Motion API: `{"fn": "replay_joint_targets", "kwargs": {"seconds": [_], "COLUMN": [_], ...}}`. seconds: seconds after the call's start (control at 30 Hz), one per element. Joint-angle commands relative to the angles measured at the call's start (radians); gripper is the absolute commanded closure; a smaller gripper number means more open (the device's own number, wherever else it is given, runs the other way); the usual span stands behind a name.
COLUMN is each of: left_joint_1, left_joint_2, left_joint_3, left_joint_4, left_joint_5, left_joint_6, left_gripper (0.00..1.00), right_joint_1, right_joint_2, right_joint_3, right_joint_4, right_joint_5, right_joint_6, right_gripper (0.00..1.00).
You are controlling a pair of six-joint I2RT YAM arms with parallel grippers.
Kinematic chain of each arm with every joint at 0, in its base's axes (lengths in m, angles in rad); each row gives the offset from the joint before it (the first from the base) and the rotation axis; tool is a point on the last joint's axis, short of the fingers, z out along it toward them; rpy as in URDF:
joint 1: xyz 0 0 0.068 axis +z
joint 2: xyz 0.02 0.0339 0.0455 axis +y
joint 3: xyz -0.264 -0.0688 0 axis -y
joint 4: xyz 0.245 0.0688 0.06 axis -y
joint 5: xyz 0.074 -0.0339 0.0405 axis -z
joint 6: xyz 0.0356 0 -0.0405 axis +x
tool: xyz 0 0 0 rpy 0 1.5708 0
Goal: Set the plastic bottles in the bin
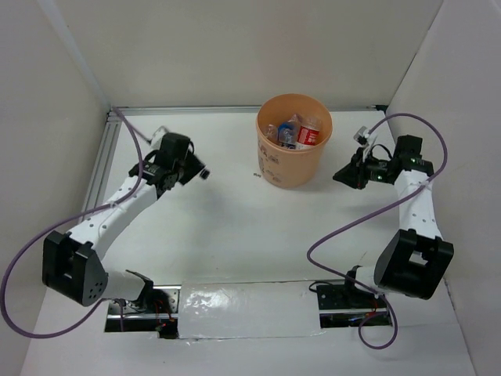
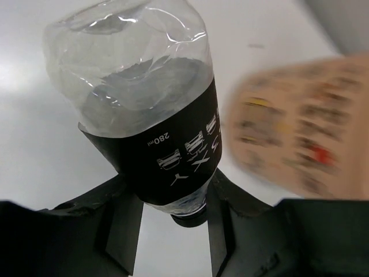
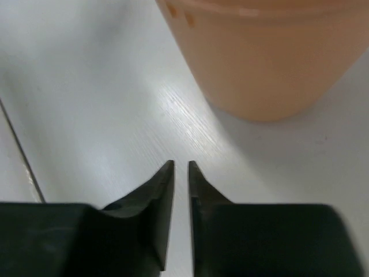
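My left gripper should next lift across the bin's tall rim and release the bottle over the bin's opening (image 1: pixel 294 121), to the gripper's right in the top view.
My left gripper (image 2: pixel 172 199) is shut on a clear plastic bottle (image 2: pixel 151 109) with a black label and white print, held by its neck end above the table. In the top view this gripper (image 1: pixel 194 168) is left of the bin, and the bottle is mostly hidden by the arm. The peach-orange bin (image 1: pixel 291 168) stands at the back centre with several bottles (image 1: pixel 299 131) inside, one with a red label. The bin shows blurred in the left wrist view (image 2: pixel 300 138). My right gripper (image 1: pixel 344 174) is just right of the bin (image 3: pixel 259 57); its fingers (image 3: pixel 164 190) are almost together and empty.
White walls close the table on the left, back and right. A metal rail (image 1: pixel 100 168) runs along the left edge. A shiny taped strip (image 1: pixel 243 309) lies between the arm bases. Purple cables (image 1: pixel 344 227) loop from both arms.
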Motion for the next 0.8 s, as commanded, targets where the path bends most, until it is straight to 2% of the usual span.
{"fn": "replay_joint_targets", "kwargs": {"seconds": [0.0, 0.1, 0.17, 0.27, 0.3, 0.37, 0.4, 0.43, 0.5, 0.53, 0.57, 0.6, 0.63, 0.77], "left_joint_1": [-0.079, -0.127, -0.174, -0.236, -0.248, -0.266, -0.282, -0.295, -0.308, -0.308, -0.320, -0.320, -0.331, -0.331], "left_joint_2": [-0.001, 0.105, 0.237, 0.395, 0.435, 0.518, 0.608, 0.653, 0.720, 0.751, 0.751, 0.741, 0.731, 0.696], "left_joint_3": [0.164, 0.354, 0.508, 0.658, 0.754, 0.854, 0.973, 1.030, 1.138, 1.138, 1.138, 1.116, 1.102, 1.089], "left_joint_4": [0.306, 0.403, 0.428, 0.448, 0.448, 0.408, 0.376, 0.309, 0.250, 0.238, 0.238, 0.247, 0.257, 0.279], "left_joint_5": [0.202, 0.266, 0.299, 0.283, 0.283, 0.283, 0.283, 0.283, 0.254, 0.254, 0.244, 0.244, 0.244, 0.234], "left_joint_6": [0.264, 0.351, 0.384, 0.411, 0.411, 0.431, 0.431, 0.443, 0.453, 0.462, 0.462, 0.474, 0.474, 0.514], "left_gripper": [1.00, 1.00, 1.00, 1.00, 1.00, 1.00, 1.00, 0.99, 0.88, 0.76, 0.58, 0.17, 0.01, 0.00], "right_joint_1": [-0.006, -0.006, -0.006, -0.006, -0.006, -0.015, -0.015, -0.015, -0.026, -0.026, -0.037, -0.046, -0.046, -0.055], "right_joint_2": [-0.011, -0.002, -0.002, -0.002, -0.002, -0.002, -0.013, -0.013, -0.023, -0.023, -0.023, -0.036, -0.036, -0.046], "right_joint_3": [-0.068, -0.130, -0.170, -0.195, -0.209, -0.227, -0.242, -0.243, -0.243, -0.243, -0.243, -0.243, -0.243, -0.252], "right_joint_4": [-0.043, -0.032, 0.001, 0.011, 0.011, 0.035, 0.044, 0.057, 0.057, 0.067, 0.067, 0.084, 0.098, 0.110], "right_joint_5": [0.103, 0.147, 0.170, 0.202, 0.212, 0.225, 0.241, 0.241, 0.250, 0.250, 0.250, 0.259, 0.259, 0.259], "right_joint_6": [-0.065, -0.056, -0.047, -0.037, -0.037, -0.025, -0.016, -0.016, 0.012, 0.022, 0.032, 0.053, 0.074, 0.095], "right_gripper": [0.85, 0.87, 0.86, 0.84, 0.83, 0.78, 0.75, 0.69, 0.46, 0.37, 0.27, 0.10, 0.00, 0.00]}}
